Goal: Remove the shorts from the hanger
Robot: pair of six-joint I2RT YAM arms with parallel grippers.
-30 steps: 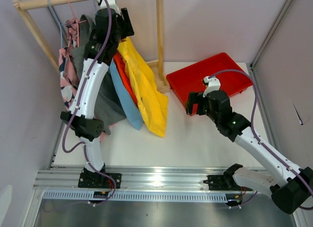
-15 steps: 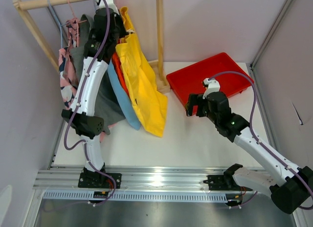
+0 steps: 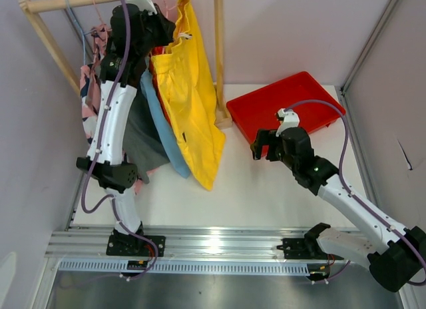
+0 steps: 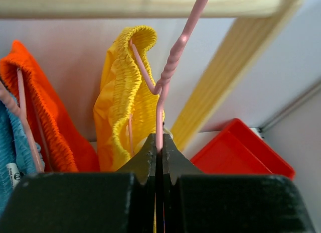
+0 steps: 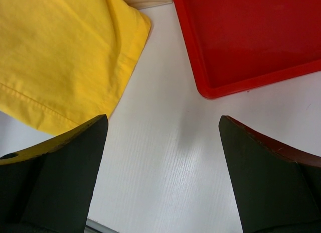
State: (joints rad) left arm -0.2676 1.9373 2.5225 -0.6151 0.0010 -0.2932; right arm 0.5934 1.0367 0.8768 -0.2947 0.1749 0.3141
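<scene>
The robot should swing its right gripper to the left in the top view, tilting toward the rack, onto the fold of the hanging shorts, since its left gripper is holding the hanger [image 4: 170, 67].
The yellow shorts [image 3: 190, 89] hang on a pink wire hanger [image 4: 170, 67], close to the wooden rail. Their gathered waistband [image 4: 125, 92] is threaded on the hanger's arm. My left gripper [image 4: 159, 142] is shut on the hanger's wire just below its twisted neck. In the top view it [image 3: 163, 32] sits high at the rack, left of the shorts. My right gripper [image 3: 261, 149] hovers open over the table, to the right of the shorts' hem [image 5: 65, 57]. Nothing lies between its fingers [image 5: 60, 162].
A red tray [image 3: 293, 99] lies at the back right of the table. The wooden rail [image 3: 73, 0] and an upright post [image 3: 217, 49] frame the rack. Orange shorts [image 4: 40, 107], a blue garment [image 3: 163, 129], a grey one [image 3: 143, 139] and a floral one [image 3: 90, 96] hang to the left.
My left gripper has shut on the pink hanger and risen toward the rail. The yellow shorts now hang higher. The right arm has barely moved.
</scene>
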